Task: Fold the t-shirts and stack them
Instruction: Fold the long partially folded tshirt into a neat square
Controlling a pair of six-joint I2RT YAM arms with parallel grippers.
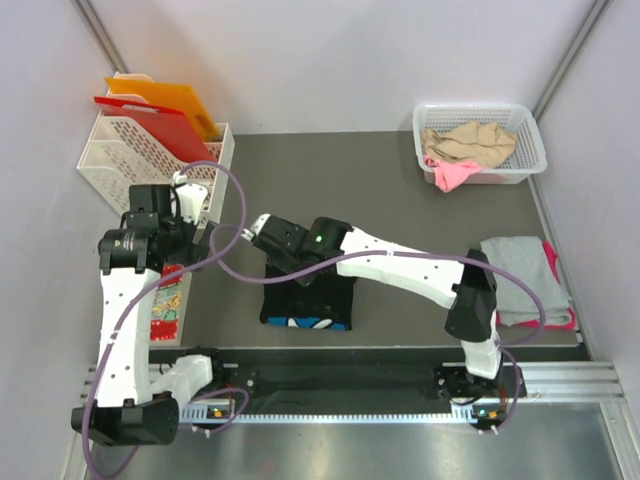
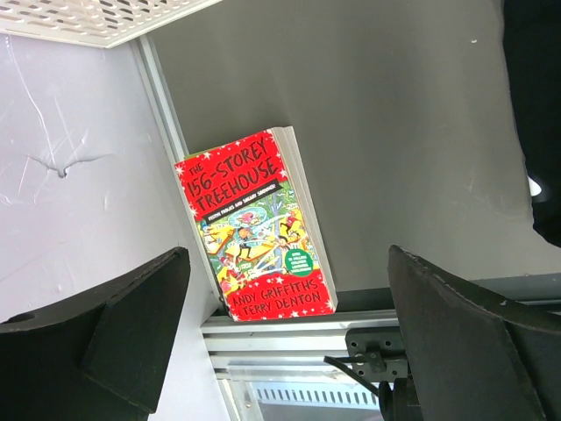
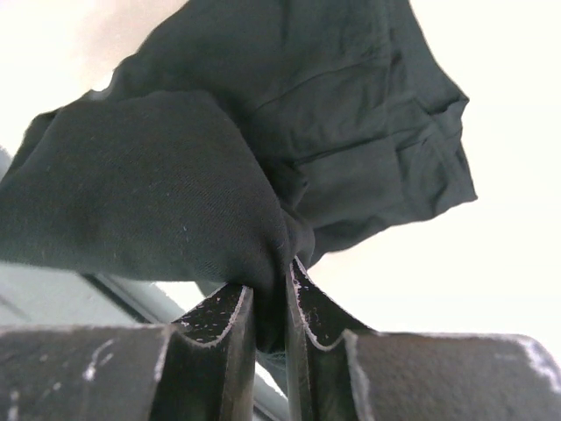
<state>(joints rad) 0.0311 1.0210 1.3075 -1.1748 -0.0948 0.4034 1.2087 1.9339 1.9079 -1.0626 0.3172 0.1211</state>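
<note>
I will next move the pinched fold away from my base with my right gripper, then down onto the far part of the black t-shirt (image 1: 312,279) (image 3: 379,139).
A black t-shirt (image 1: 310,300) lies bunched at the table's middle, near the front edge. My right gripper (image 1: 268,240) reaches left over it and is shut on a fold of this black cloth (image 3: 175,175), which is pinched between its fingertips (image 3: 237,303) and lifted. A grey t-shirt (image 1: 520,280) lies folded at the right on a magenta-pink one (image 1: 553,262). Beige (image 1: 470,142) and pink (image 1: 452,175) shirts sit in a white basket (image 1: 530,128). My left gripper (image 1: 178,232) (image 2: 287,263) hangs open and holds nothing, high above the table's left edge.
A red paperback book (image 2: 254,224) (image 1: 168,305) lies along the left edge beneath the left gripper. A white file rack (image 1: 140,160) with red and orange folders (image 1: 165,118) stands at the back left. Aluminium rails (image 1: 560,380) run along the front.
</note>
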